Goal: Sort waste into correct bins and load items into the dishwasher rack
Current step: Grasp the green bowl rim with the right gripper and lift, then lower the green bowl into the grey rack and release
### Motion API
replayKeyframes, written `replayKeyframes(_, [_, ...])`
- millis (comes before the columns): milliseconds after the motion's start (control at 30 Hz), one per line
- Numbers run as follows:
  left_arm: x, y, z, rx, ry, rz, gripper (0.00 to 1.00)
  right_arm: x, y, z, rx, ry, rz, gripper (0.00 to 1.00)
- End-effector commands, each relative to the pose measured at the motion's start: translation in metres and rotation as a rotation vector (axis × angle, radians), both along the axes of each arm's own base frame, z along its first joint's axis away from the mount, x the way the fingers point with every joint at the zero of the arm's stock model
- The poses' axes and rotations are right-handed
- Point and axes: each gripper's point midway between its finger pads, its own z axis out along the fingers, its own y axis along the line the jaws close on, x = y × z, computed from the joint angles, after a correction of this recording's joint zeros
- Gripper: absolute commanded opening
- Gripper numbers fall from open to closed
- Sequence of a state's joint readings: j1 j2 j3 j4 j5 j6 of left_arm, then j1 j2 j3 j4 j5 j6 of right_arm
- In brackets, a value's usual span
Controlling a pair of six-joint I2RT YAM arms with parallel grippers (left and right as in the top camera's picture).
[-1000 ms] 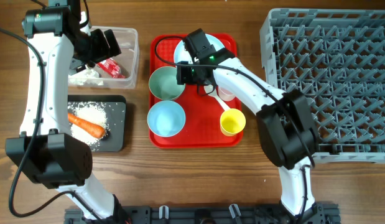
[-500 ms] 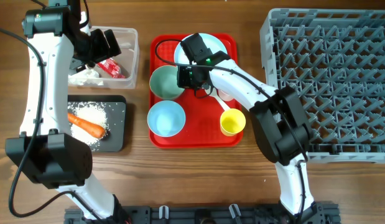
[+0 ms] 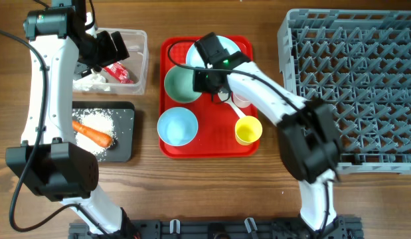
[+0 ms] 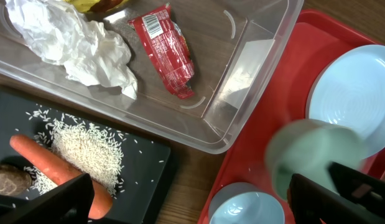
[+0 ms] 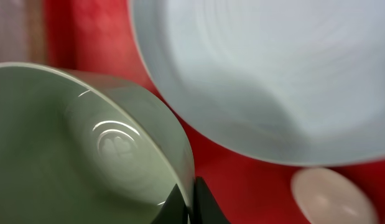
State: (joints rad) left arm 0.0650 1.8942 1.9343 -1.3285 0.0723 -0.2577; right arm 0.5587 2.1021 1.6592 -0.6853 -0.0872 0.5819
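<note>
My right gripper will rise and tilt with the bowl, then let go of it in the rack's far tray-side corner [image 3: 310, 45], because that corner is to the gripper's right in the overhead view.
My right gripper [image 3: 204, 81] is shut on the right rim of a pale green-blue bowl [image 3: 181, 83], at the upper left of the red tray. In the right wrist view the fingertips [image 5: 189, 202] pinch the bowl's wall [image 5: 86, 143], with the pale blue plate [image 5: 267, 68] just beyond. My left gripper [image 3: 107, 50] hangs open and empty above the clear tub [image 3: 135, 40]; its fingers [image 4: 55, 199] frame the black tray and the second bowl [image 4: 248, 208]. The tub holds a red wrapper [image 4: 164, 50] and white tissue [image 4: 80, 43]. The carrot [image 4: 55, 165] and rice [image 4: 86, 149] lie on the black tray [image 3: 125, 133].
On the red tray [image 3: 212, 143] also stand the second blue bowl [image 3: 176, 126], a yellow cup [image 3: 248, 130], a pink cup [image 3: 242, 99] and a white spoon [image 3: 230, 107]. The grey dishwasher rack [image 3: 351, 86] fills the right side.
The right gripper has shut on the bowl's rim, and the bowl has shifted slightly up and to the right. The left arm has not moved.
</note>
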Motion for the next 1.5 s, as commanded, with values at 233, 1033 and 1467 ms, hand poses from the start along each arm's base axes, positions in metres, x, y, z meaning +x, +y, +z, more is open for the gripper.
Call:
replayKeyframes(233, [-0.001,0.002,-0.001,-0.005,0.004,0.017,1.0,0.012,-0.215,0.228,-0.587,-0.61,-0.574,0.04])
replayKeyframes(1033, [-0.001,0.002,-0.001,-0.005,0.004,0.017,1.0,0.108,-0.357,0.174,-1.533,-0.369,-0.393,0.04])
replayKeyframes(1467, [-0.001,0.002,-0.001,-0.005,0.004,0.017,1.0,0.097,-0.359,0.122,-1.608,-0.232,-0.294,0.04])
